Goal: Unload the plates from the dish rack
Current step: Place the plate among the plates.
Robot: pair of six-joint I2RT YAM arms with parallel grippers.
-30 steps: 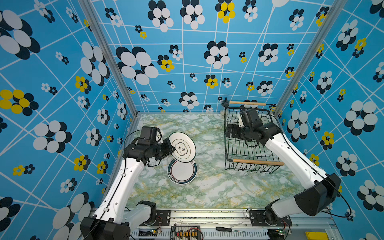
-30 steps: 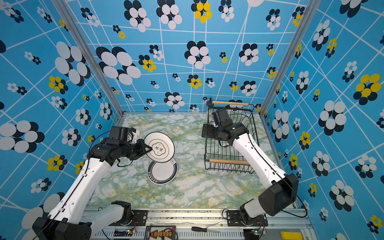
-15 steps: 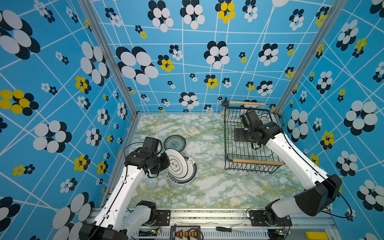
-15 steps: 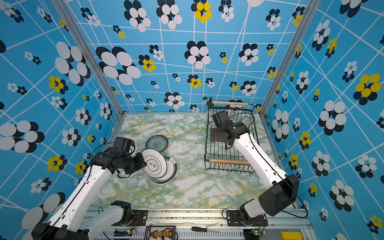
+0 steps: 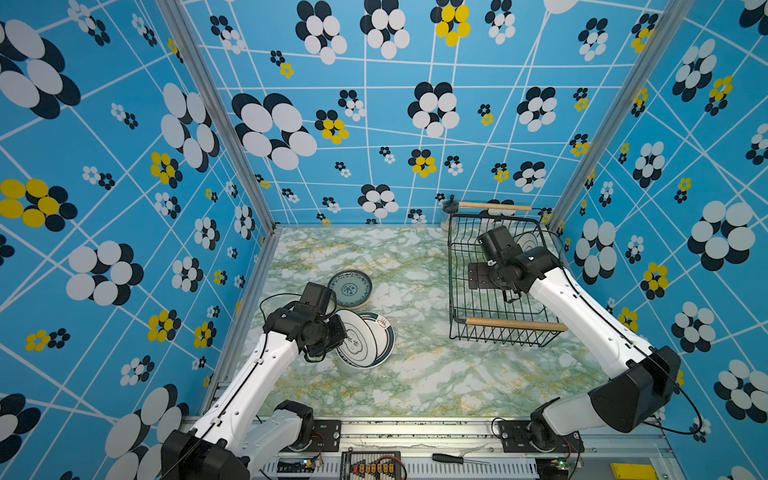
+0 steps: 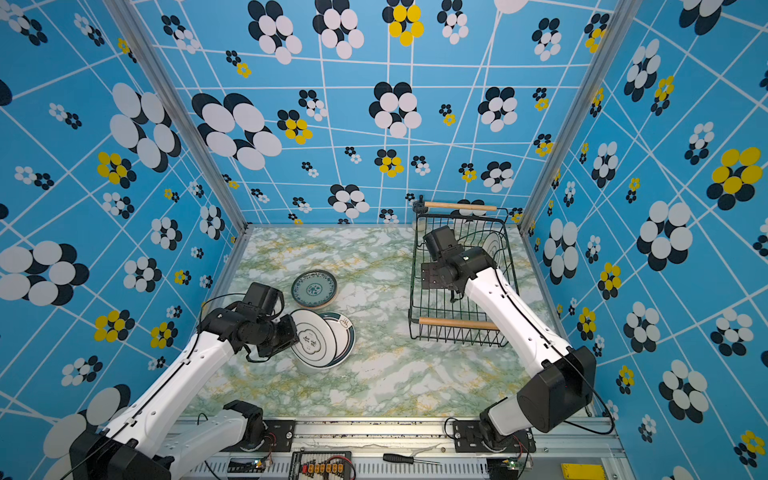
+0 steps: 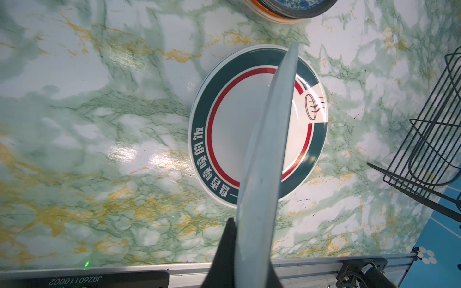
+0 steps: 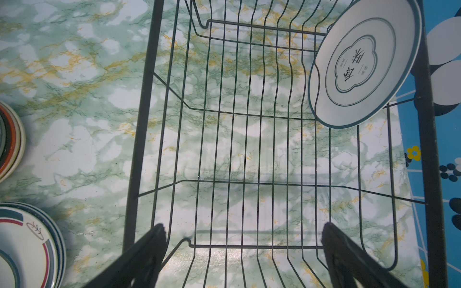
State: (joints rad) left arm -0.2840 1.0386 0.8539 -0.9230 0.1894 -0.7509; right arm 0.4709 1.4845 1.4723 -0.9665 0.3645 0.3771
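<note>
My left gripper lowers the held rim toward the teal-rimmed plate next and releases. That plate lies below the gripper, already under the white plate's lower edge.
My left gripper [image 5: 338, 336] [image 7: 249, 224] is shut on the rim of a white emblem-centred plate [image 5: 357, 341] [image 6: 312, 340] [image 7: 267, 149]. That plate is tilted, its lower edge over a teal-rimmed plate [image 5: 385, 334] [image 7: 203, 119] lying flat on the table. A stack of small plates with a blue-patterned one on top [image 5: 350, 289] [image 6: 313, 289] lies just behind. The black wire dish rack [image 5: 505, 330] [image 8: 142, 124] stands at the right, and one white emblem plate [image 5: 528, 241] [image 8: 361, 64] leans in its far corner. My right gripper [image 5: 478, 276] [image 8: 243, 229] hangs open over the rack, holding nothing.
A small glass jar [image 5: 449, 216] stands against the back wall at the rack's far left corner. A screwdriver [image 5: 453, 458] lies on the front rail. Patterned walls close in the table on three sides.
My left arm has come down and toward the front with the white plate, tipping it over the teal-rimmed plate. The blue-patterned stack now shows. The right gripper shifted slightly over the rack.
</note>
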